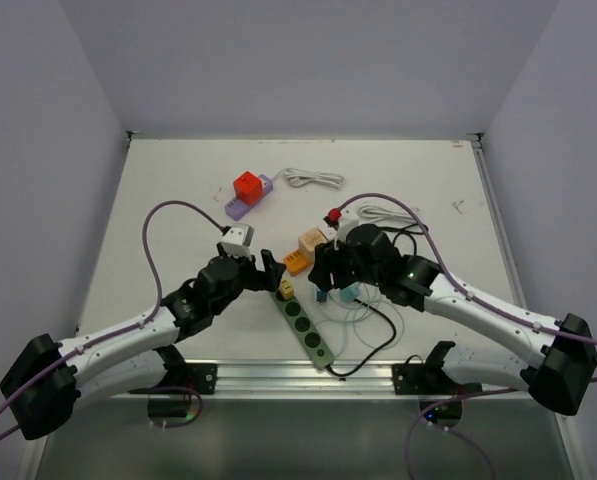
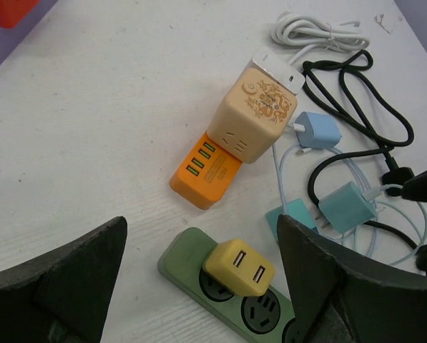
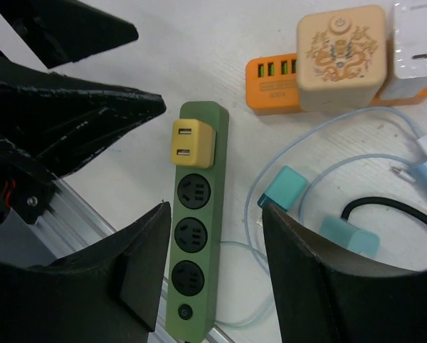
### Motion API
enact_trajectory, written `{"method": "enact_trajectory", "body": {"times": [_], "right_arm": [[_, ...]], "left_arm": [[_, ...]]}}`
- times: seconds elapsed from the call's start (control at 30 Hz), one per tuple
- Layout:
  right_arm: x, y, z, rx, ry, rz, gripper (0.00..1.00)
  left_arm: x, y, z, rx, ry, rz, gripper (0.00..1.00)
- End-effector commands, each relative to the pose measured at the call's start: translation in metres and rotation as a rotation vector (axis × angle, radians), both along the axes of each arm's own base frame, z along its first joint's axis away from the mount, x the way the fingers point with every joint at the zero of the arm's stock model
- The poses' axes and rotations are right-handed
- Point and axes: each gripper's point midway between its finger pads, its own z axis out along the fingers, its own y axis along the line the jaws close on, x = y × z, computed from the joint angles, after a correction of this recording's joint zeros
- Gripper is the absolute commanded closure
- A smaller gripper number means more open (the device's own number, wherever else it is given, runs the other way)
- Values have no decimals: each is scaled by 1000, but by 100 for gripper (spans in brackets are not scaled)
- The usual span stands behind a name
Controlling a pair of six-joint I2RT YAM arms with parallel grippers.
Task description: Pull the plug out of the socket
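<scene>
Next, my right gripper moves sideways and down over the yellow plug (image 1: 287,288), since the plug sits below the gripper and to its left in the top view.
A yellow two-port USB plug (image 1: 287,288) sits in the end socket of a green power strip (image 1: 308,327) near the table's front. It shows in the left wrist view (image 2: 239,267) on the strip (image 2: 188,255) and in the right wrist view (image 3: 192,142) on the strip (image 3: 197,236). My left gripper (image 1: 269,273) is open, just left of and above the plug, without touching it. My right gripper (image 1: 323,277) is open above the strip's right side, holding nothing.
An orange USB charger (image 1: 296,262) and a beige cube adapter (image 1: 311,241) lie just behind the strip. Teal and blue chargers (image 2: 347,206) with pale and black cables (image 2: 356,107) lie to the right. A purple strip with a red plug (image 1: 248,193) and a white cable (image 1: 313,178) lie farther back.
</scene>
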Motion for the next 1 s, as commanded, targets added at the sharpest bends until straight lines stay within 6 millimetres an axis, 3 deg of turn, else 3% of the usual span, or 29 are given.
{"method": "enact_trajectory", "body": {"times": [0.0,0.2,0.33,0.43,0.57,0.77,0.8,0.97], "right_arm": [[5,17,1,-56,-55,14,40],[8,43,-12,-107,-70,29,34],[9,60,-29,-159,-59,45,33],[10,70,-36,-178,-61,45,33],[15,80,-63,-226,-33,24,32],[15,92,-79,-248,-10,31,33],[15,93,-83,-255,-4,30,34],[19,93,-80,-264,-11,13,65]], "left_arm": [[4,14,16,16,-33,58,11],[-1,35,19,-3,-29,141,12],[-5,48,8,38,0,177,12],[-7,51,5,36,10,182,11],[-11,55,0,27,13,185,11],[-17,58,-1,-5,11,185,11],[-18,59,-2,-10,15,189,11],[-25,56,-19,-48,52,173,12]]}}
